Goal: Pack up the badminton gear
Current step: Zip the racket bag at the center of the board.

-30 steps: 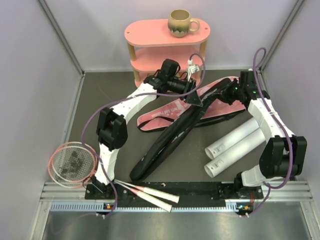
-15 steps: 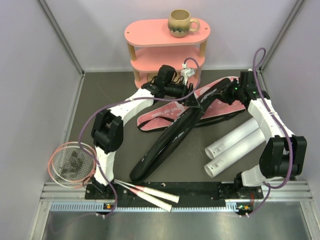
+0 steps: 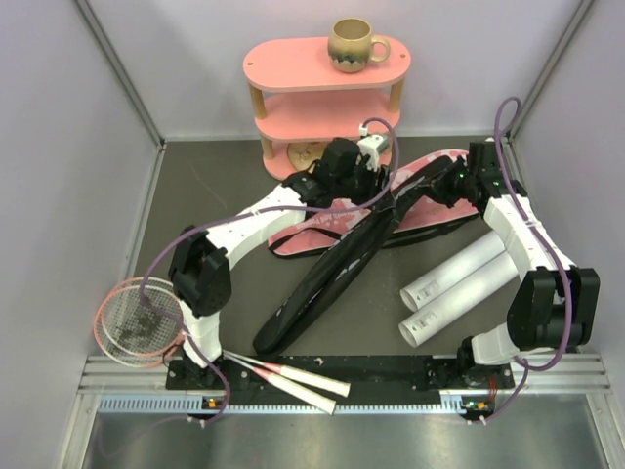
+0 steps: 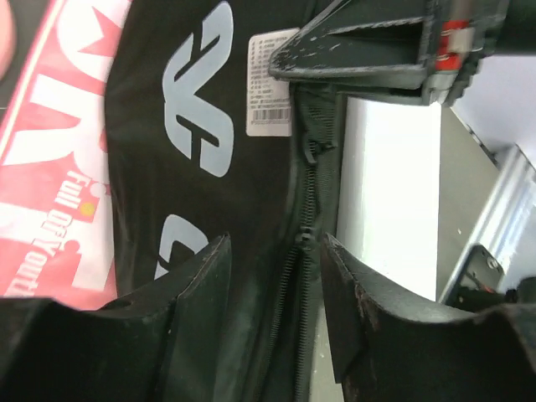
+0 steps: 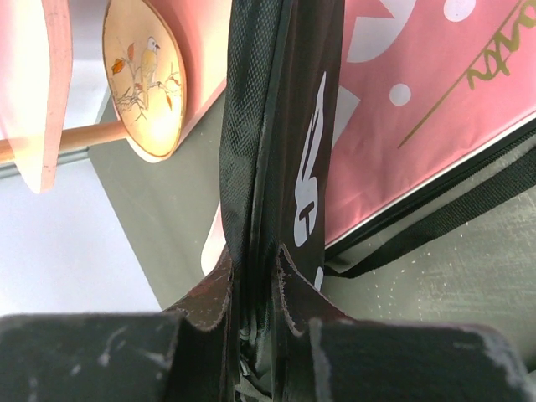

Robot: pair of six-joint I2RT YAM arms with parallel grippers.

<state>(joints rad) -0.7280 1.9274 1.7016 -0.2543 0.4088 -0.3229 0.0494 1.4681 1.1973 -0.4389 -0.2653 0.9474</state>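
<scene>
The black bag (image 3: 322, 283) stands narrow and bunched on edge, so next I will pull my right gripper outward over the pink bag's wide end (image 3: 462, 156) and let go of the black bag there.
The black bag (image 3: 322, 283) lies slantwise over the pink bag (image 3: 322, 223). My right gripper (image 3: 433, 188) is shut on the black bag's upper edge; in the right wrist view the fabric (image 5: 268, 126) is pinched between the fingers of that gripper (image 5: 255, 285). My left gripper (image 3: 383, 195) hovers just beside it, open, its fingers (image 4: 201, 293) astride the bag's zipper (image 4: 306, 243). Two white tubes (image 3: 459, 283) lie at the right. A pink-framed racket (image 3: 137, 320) rests at the near left, its white handles (image 3: 303, 383) along the front rail.
The pink three-tier shelf (image 3: 327, 63) stands at the back with a beige mug (image 3: 352, 44) on top and a bird-painted plate (image 5: 142, 75) on its lowest tier. Grey walls close in both sides. The metal rail (image 3: 342, 401) runs along the near edge.
My left arm has turned its wrist almost in place over the black bag, its elbow swinging left and nearer. The right arm has stayed put, still gripping.
</scene>
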